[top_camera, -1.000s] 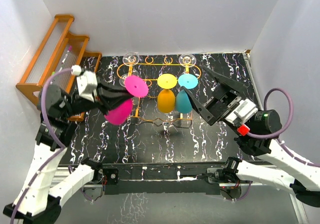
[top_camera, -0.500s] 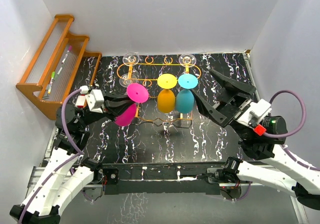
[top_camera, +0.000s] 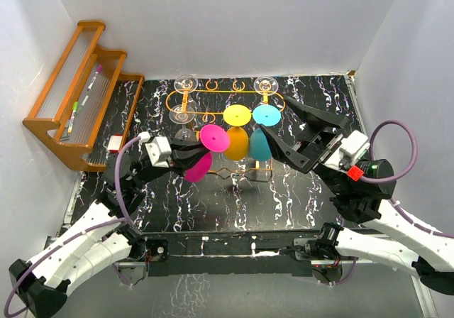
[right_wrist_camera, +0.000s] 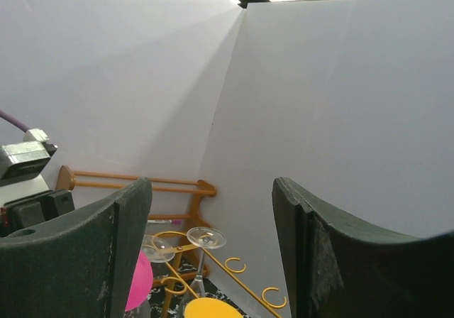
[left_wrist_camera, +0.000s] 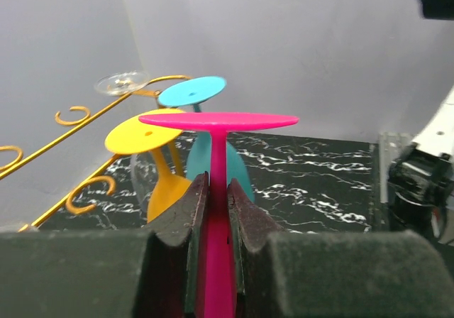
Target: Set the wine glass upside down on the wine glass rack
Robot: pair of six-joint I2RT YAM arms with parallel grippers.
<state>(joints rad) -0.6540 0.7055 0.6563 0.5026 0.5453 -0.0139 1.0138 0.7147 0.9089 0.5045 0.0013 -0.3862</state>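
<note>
My left gripper turns outward and carries the pink stem (left_wrist_camera: 216, 211) into the near ring slot (left_wrist_camera: 92, 192) beside the yellow glass next, then releases it, since that slot is empty.
My left gripper (top_camera: 186, 156) is shut on the stem of a pink wine glass (top_camera: 204, 151), held upside down with its round foot up, at the front of the orange wire rack (top_camera: 213, 91), just left of the yellow glass. In the left wrist view the pink stem (left_wrist_camera: 216, 211) runs between the jaws, and the pink foot sits in front of the yellow foot and the teal foot. A yellow glass (top_camera: 236, 139) and a teal glass (top_camera: 261, 142) hang upside down on the rack, as do three clear glasses (top_camera: 186, 82). My right gripper (top_camera: 291, 132) is open and empty, right of the teal glass.
A brown wooden stepped shelf (top_camera: 74, 91) holding pens stands at the back left. White walls close in the left, back and right sides. The table top (top_camera: 234, 197) is black marble-patterned. The rack's ring slots (right_wrist_camera: 245, 267) show in the right wrist view.
My left gripper has carried the pink glass rightward and nearer to the rack, beside the yellow glass. My right gripper has shifted slightly and stays open.
</note>
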